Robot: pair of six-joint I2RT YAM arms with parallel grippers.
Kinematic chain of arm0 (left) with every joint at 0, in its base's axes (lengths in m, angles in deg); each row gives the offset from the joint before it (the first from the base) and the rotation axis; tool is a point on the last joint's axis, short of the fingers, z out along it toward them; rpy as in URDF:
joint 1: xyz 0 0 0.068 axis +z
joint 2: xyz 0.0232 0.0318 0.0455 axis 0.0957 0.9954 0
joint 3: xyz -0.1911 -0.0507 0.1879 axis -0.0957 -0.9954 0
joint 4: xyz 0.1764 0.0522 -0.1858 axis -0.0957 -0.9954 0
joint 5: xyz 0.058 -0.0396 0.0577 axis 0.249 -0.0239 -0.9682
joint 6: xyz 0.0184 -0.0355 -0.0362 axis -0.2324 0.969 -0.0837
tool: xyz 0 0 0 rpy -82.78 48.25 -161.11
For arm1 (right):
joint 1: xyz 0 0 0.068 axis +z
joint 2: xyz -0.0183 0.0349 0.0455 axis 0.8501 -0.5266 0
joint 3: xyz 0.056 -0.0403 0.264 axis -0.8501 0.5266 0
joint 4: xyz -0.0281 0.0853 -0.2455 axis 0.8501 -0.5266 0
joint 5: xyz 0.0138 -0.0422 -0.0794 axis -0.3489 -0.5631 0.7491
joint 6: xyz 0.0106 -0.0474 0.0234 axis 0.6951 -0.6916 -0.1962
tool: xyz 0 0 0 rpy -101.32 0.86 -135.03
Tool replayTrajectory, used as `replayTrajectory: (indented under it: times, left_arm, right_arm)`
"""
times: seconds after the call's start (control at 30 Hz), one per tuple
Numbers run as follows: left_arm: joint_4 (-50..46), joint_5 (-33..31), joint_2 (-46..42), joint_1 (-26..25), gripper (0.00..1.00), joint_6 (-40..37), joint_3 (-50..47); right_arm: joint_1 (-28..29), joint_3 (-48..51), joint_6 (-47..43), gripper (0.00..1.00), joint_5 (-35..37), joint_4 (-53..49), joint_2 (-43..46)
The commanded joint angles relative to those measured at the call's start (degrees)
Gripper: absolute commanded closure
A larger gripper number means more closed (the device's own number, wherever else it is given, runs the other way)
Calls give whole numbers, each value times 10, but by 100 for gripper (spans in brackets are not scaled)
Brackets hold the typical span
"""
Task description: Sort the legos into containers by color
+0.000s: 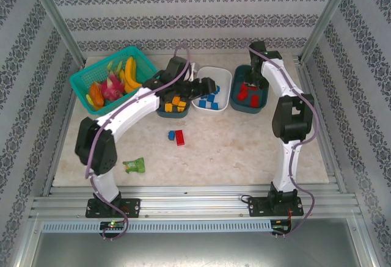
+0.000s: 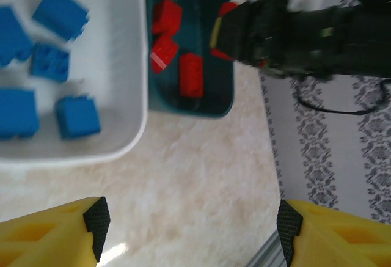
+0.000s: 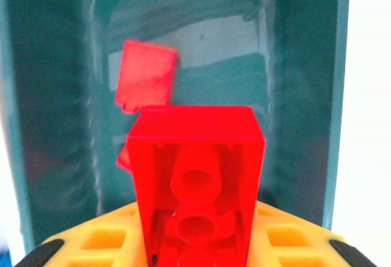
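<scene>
The red lego should go down to the bare bottom of the dark teal container, where other red legos lie, so I will lower my right gripper there to release it.
My right gripper (image 3: 195,252) is shut on a red lego (image 3: 195,169), holding it over the right dark teal container (image 3: 55,126), where three other red legos (image 3: 146,74) lie. From above, that gripper (image 1: 256,85) hangs over the same container (image 1: 264,104). My left gripper (image 2: 192,230) is open with only bare table between its fingers (image 2: 96,218). It hovers by the white container (image 1: 221,104), which holds several blue legos (image 1: 211,101). The left dark teal container (image 1: 164,113) holds yellow-orange legos (image 1: 176,103). A loose blue lego (image 1: 171,135) and a red lego (image 1: 179,137) lie together on the table.
A bright teal mesh basket (image 1: 82,84) with toy fruit stands at the back left. A green packet (image 1: 134,165) lies near the left arm's base. Patterned walls and metal posts enclose the table on three sides.
</scene>
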Motion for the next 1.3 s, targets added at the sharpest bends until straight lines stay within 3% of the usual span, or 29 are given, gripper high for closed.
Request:
replayTrajectory:
  times: [0.0,0.2,0.5,0.67,0.8,0.93,1.03,1.27]
  left_arm:
    - [-38,18,47,-8,25,-31,85]
    - [-85,17,144,-7,25,-43,227]
    - [-125,24,253,-6,25,-47,394]
    - [-136,23,248,-6,25,-49,397]
    - [-169,2,223,-6,25,-56,388]
    - [-223,-62,163,-6,25,-53,334]
    - [-240,-124,83,-5,24,-33,228]
    - [-262,-212,-100,-5,25,-9,-50]
  right_arm:
    - [-15,-76,12,74,18,-60,-51]
    - [-34,-191,19,73,1,-104,-145]
    - [-35,-223,35,71,-29,-112,-197]
    - [-31,-229,40,53,-39,-108,-193]
    - [-22,-234,36,46,-35,-103,-161]
    - [-9,-229,37,44,-34,-99,-105]
    - [12,-178,34,44,-39,-69,-32]
    - [104,160,31,43,-124,129,226]
